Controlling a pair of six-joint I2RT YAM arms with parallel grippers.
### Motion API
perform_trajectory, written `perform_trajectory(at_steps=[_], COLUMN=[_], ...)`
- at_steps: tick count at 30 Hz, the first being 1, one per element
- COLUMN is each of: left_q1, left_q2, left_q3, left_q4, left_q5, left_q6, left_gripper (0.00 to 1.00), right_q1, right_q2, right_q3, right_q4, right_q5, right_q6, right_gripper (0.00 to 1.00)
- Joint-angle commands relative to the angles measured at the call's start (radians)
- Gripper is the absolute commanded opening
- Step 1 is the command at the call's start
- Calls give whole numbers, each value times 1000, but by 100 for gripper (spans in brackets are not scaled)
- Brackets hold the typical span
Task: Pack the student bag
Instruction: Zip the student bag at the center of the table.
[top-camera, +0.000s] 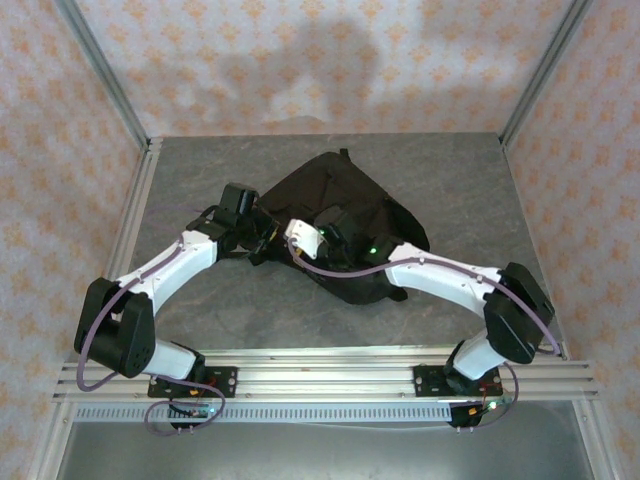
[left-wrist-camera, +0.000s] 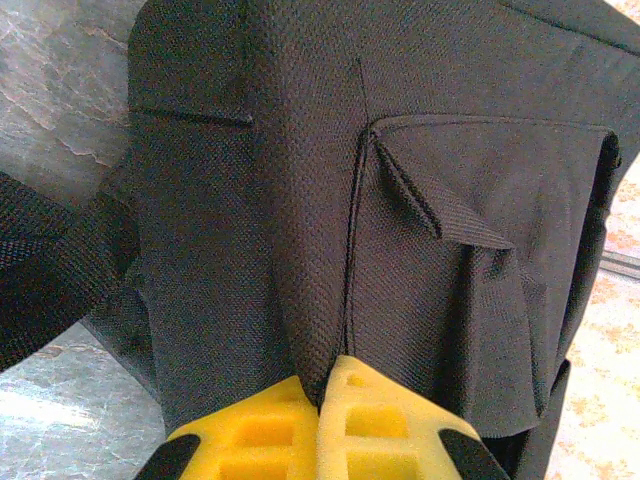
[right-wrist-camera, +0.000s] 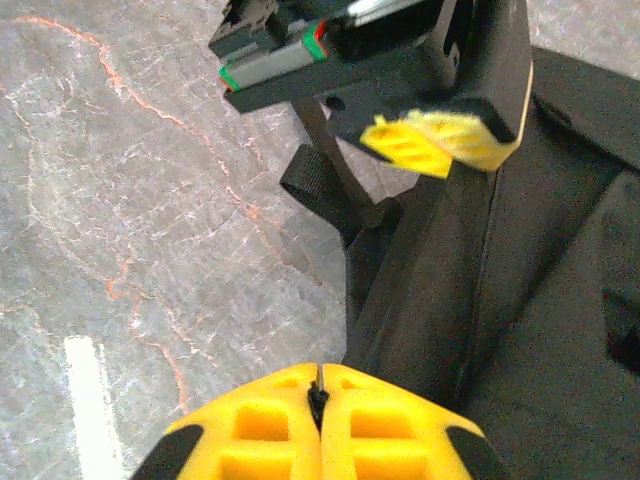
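My left gripper will next ease outward with the raised fold of the bag's fabric and then open to let go, because the fold sits between its fingers.
The student bag (top-camera: 352, 205) is a big soft black backpack lying flat mid-table. My left gripper (top-camera: 262, 236) sits at its left edge, and in the left wrist view it (left-wrist-camera: 325, 388) is shut on a raised fold of the bag's fabric (left-wrist-camera: 300, 200), beside a flapped pocket (left-wrist-camera: 480, 300). My right gripper (top-camera: 297, 244) is just to the right of it at the bag's near-left edge. The right wrist view shows the right gripper (right-wrist-camera: 318, 388) shut, with a thin black bit of the bag (right-wrist-camera: 560, 300) pinched between its tips. The left gripper's yellow fingers (right-wrist-camera: 410, 148) hold the fabric just ahead.
The grey marbled table (top-camera: 200, 170) lies bare to the left and front of the bag. A black strap (right-wrist-camera: 310, 185) trails off the bag's edge onto the table. Metal posts and patterned walls (top-camera: 60, 150) close in both sides; an aluminium rail (top-camera: 320, 372) runs along the near edge.
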Motion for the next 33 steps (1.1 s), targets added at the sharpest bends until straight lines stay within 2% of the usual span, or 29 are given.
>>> perform_trajectory(at_steps=[1,11,18,27,33], left_q1=[14,41,76,112,124], left_q2=[-28,-20,-1,52,139], left_q3=[41,70,124,187,311], left_q4=[-41,-80,-144,-191,-288], left_q5=[-15,-21,-26,-27,-25], left_q6=[30,52,106,163,271], left_gripper=[0,0,0,0,0], right_q1=[1,1,-4,-32,-68], right_q2=[-42,-119,-234,-396,-473], right_q3=[-34,-67,-184,-293,-339], right_q4=[30,-109,-156,-208,-245], right_q5=[-34,-39,20,36,-29], right_q6=[53,74,100,154,162], right_gripper=[0,0,0,0,0])
